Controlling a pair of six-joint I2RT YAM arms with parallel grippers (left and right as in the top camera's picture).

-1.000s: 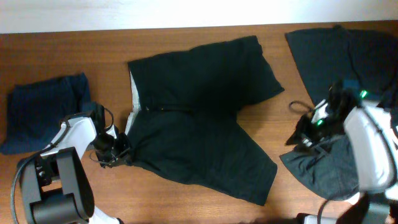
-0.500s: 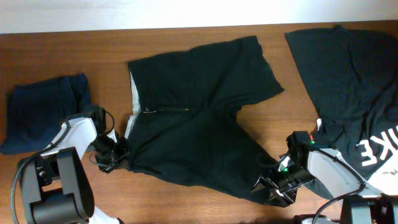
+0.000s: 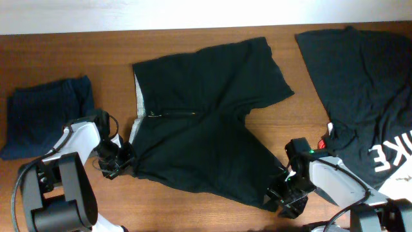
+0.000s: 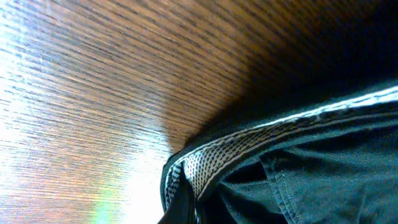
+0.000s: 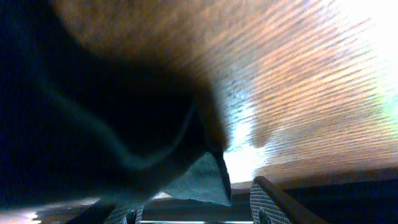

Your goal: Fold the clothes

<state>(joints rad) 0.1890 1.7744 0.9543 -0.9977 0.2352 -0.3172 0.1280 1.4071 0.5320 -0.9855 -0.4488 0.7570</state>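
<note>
My right gripper is open with the near leg's hem corner (image 3: 271, 205) (image 5: 208, 182) already between its fingers, so I will lower it just slightly next and close its fingers onto the corner.
Black shorts (image 3: 206, 122) lie spread flat mid-table, pale inner lining showing at the waistband (image 3: 136, 106). My left gripper (image 3: 118, 161) sits at the waistband's lower corner, shut on it; the left wrist view shows the mesh-lined waistband (image 4: 249, 146) running into the jaws (image 4: 183, 211). My right gripper (image 3: 284, 193) is at the hem corner of the near leg. In the right wrist view its fingers (image 5: 196, 208) are open, with the hem corner (image 5: 199, 177) between them. A navy garment (image 3: 42, 116) lies at the left. A black shirt (image 3: 360, 77) with white lettering (image 3: 394, 154) lies at the right.
The wooden table (image 3: 77, 51) shows between the garments. Its wood runs on well below the left gripper. The arm bases stand at the front left (image 3: 58, 200) and front right (image 3: 360, 212).
My right arm has swung left off the black shirt, uncovering its lettering, and has come down at the shorts' near leg hem. The left gripper has stayed at the waistband corner.
</note>
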